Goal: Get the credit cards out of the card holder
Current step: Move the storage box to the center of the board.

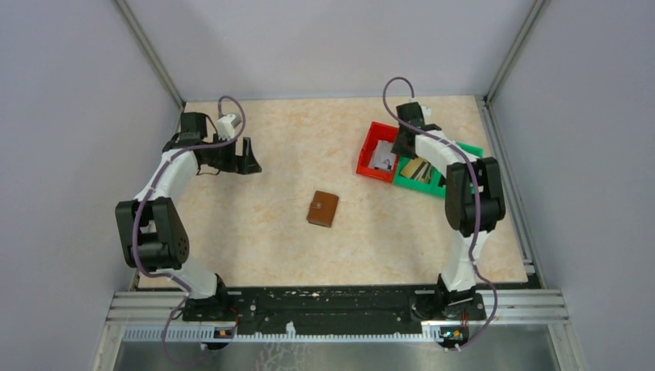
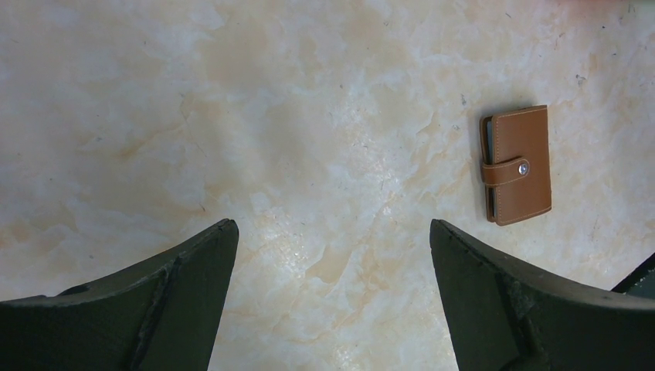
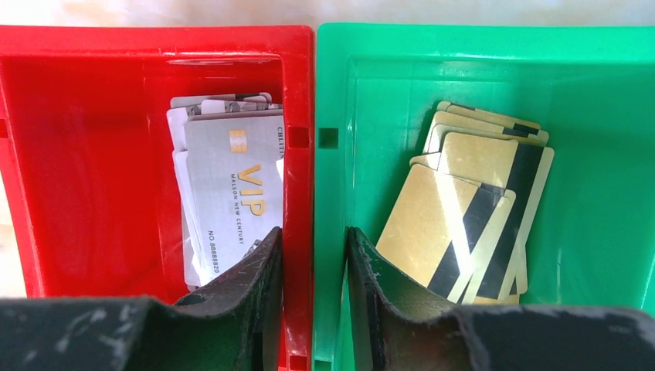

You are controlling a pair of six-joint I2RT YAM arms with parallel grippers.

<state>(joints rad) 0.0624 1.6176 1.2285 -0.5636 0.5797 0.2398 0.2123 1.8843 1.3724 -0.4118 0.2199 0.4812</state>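
My right gripper will next drag the joined sides left in the top view, nearer the card holder, and release them on the bare table beyond it.
The brown leather card holder [image 1: 322, 209] lies closed on the marble table, its snap tab fastened; it also shows in the left wrist view [image 2: 517, 164]. No card shows in it. My left gripper [image 1: 251, 158] is open and empty, hovering over bare table well left of the holder; in its own view [image 2: 332, 224] the holder lies ahead to the right. My right gripper [image 1: 402, 147] is over the bins at the back right. In its own view [image 3: 313, 232] its fingers straddle the touching walls of the red and green bins and press on them.
A red bin [image 3: 46, 154] holds silver VIP cards [image 3: 232, 185]. A green bin [image 3: 602, 154] beside it holds several gold cards with black stripes [image 3: 456, 209]. Both stand at the back right [image 1: 378, 151]. Grey walls enclose the table.
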